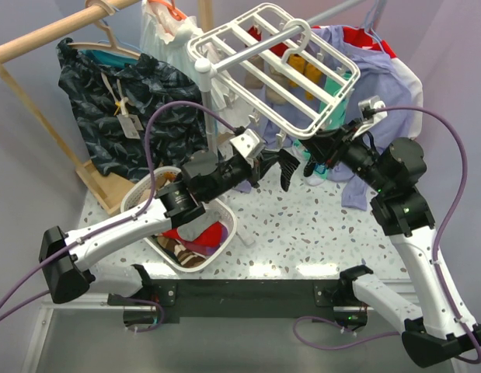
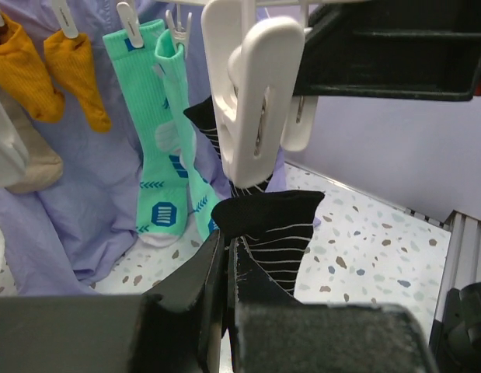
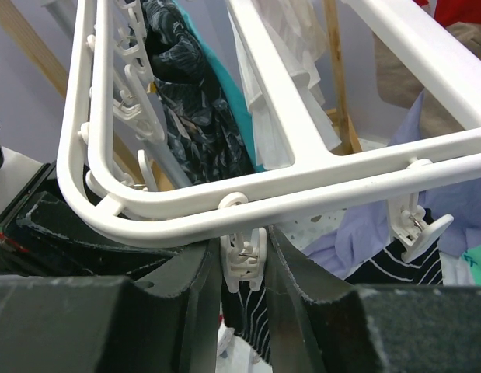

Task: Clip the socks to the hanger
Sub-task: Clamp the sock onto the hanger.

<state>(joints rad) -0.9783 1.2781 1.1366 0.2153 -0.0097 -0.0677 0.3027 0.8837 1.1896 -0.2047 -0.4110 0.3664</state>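
Observation:
The black sock goes up with my left gripper toward my right gripper next, then its top edge goes into the pinched clip.
The white grid hanger (image 1: pixel 200 48) hangs tilted above the table's back; its bar crosses the right wrist view (image 3: pixel 341 183). My left gripper (image 1: pixel 273 167) is shut on a black sock with thin white stripes (image 2: pixel 275 225) and holds its top edge just under a white clip (image 2: pixel 256 101). In the left wrist view my left gripper (image 2: pixel 224 252) pinches the sock's side. My right gripper (image 3: pixel 244 268) is shut on that small white clip (image 3: pixel 244 260), one finger on each side, with the striped sock below it. Red cloth (image 1: pixel 211 233) lies in the basket; I cannot tell whether it is the red socks.
Teal socks (image 2: pixel 158 155) and yellow socks (image 2: pixel 61 70) hang clipped on the hanger. A white oval basket (image 1: pixel 228 215) stands front left. A wooden rack (image 1: pixel 38 43) with a dark garment (image 1: pixel 123 109) is at the back left. Lilac cloth (image 1: pixel 372 85) hangs behind.

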